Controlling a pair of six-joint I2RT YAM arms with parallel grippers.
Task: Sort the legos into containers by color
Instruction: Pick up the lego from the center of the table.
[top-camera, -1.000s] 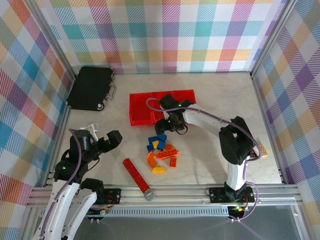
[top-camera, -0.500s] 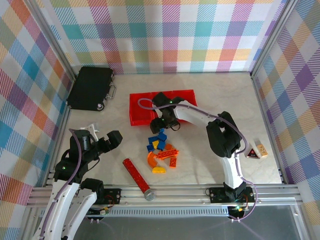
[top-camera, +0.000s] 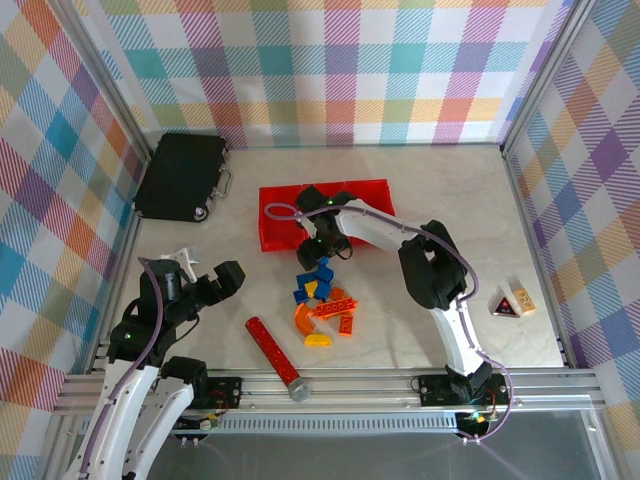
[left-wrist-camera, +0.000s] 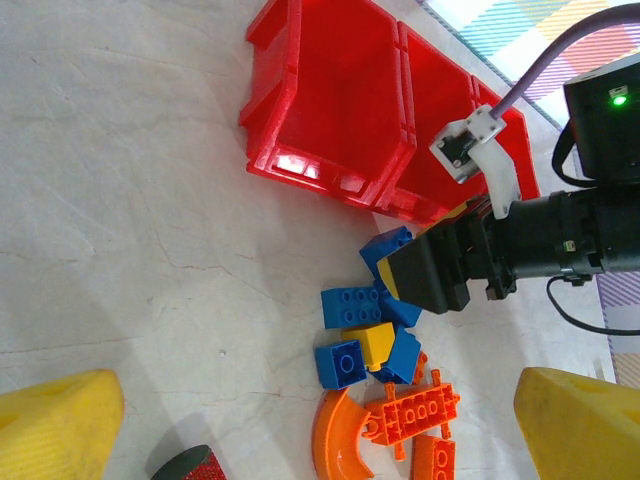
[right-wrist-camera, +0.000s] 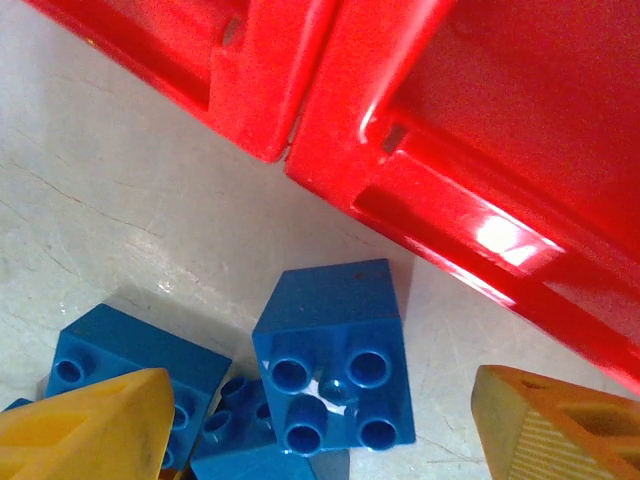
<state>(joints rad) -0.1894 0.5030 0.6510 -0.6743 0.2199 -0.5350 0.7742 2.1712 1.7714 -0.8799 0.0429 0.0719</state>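
Observation:
My right gripper lowers around the blue brick nearest the bins next and closes, because the brick sits between the open fingers with gaps on both sides.
The legos (top-camera: 322, 300) lie in a loose pile in front of the containers (top-camera: 275, 218), a row of three red bins. My right gripper (top-camera: 316, 250) hangs open over the pile's far end. In the right wrist view a blue brick (right-wrist-camera: 335, 355) with round sockets sits between the yellow fingers (right-wrist-camera: 95, 430), with gaps on both sides, just in front of the bins' wall (right-wrist-camera: 470, 190). In the left wrist view the blue bricks (left-wrist-camera: 358, 305), a yellow brick (left-wrist-camera: 372, 340), an orange arch (left-wrist-camera: 335, 445) and a flat orange piece (left-wrist-camera: 420, 410) are seen. My left gripper (top-camera: 222, 278) is open, well left of the pile.
A black case (top-camera: 185, 175) lies at the back left. A long red cylinder (top-camera: 273, 348) with a grey end rests in front of the pile. A small triangular object (top-camera: 508, 302) sits at the right. Checked walls enclose the table.
My right arm has swung left, bringing its gripper from the bins' front edge to over the blue bricks. The left arm has not moved.

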